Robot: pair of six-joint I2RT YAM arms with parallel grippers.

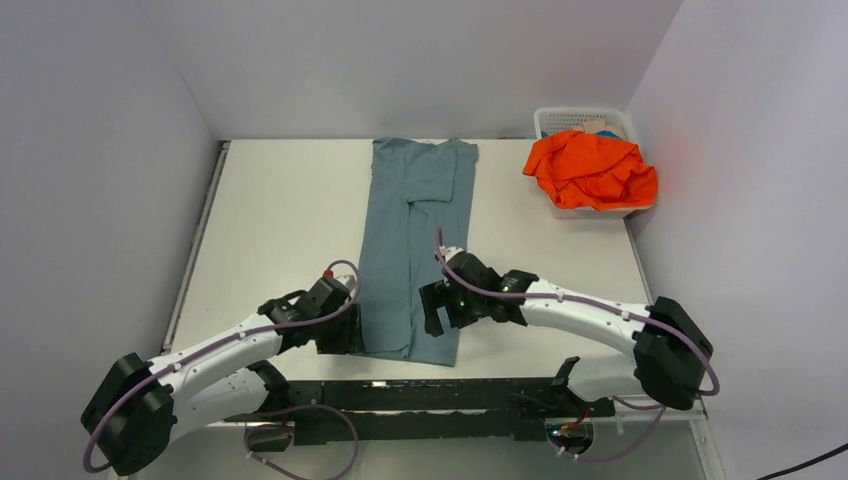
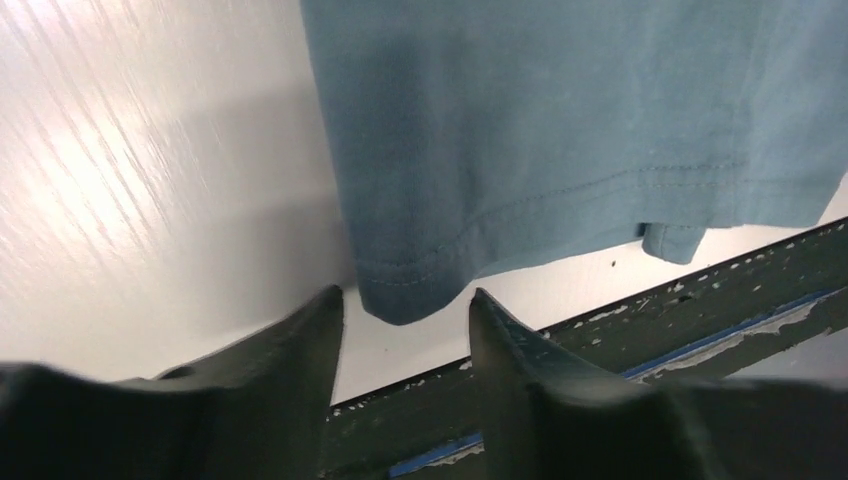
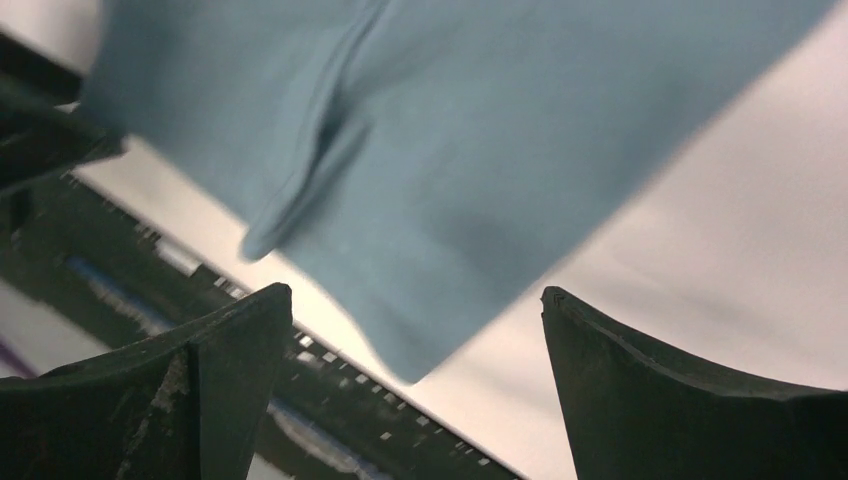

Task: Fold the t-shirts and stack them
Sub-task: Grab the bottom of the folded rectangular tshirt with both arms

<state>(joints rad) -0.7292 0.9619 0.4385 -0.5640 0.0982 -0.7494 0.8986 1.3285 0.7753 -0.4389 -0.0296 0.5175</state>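
Observation:
I need to move my right gripper back toward the bar and down around the folded blue-grey t-shirt's free near corner [image 1: 451,361] [image 3: 412,368], as my left gripper's fingers are already at the other.
The slate blue-grey t-shirt [image 1: 415,240] lies on the white table [image 1: 280,210], folded lengthwise into a long strip that runs from the back to the near edge. An orange t-shirt [image 1: 590,168] sits crumpled in the basket at the back right. My left gripper [image 1: 345,335] is at the strip's near left corner. In the left wrist view the hemmed corner [image 2: 405,295] lies between the parted fingertips with a gap on each side. My right gripper [image 1: 435,312] hovers wide open by the near right corner [image 3: 410,365], touching nothing.
A white mesh basket [image 1: 560,118] stands at the back right corner under the orange shirt. A dark metal rail [image 1: 430,395] runs along the table's near edge, just beyond the shirt's hem. White walls close in the left, back and right sides.

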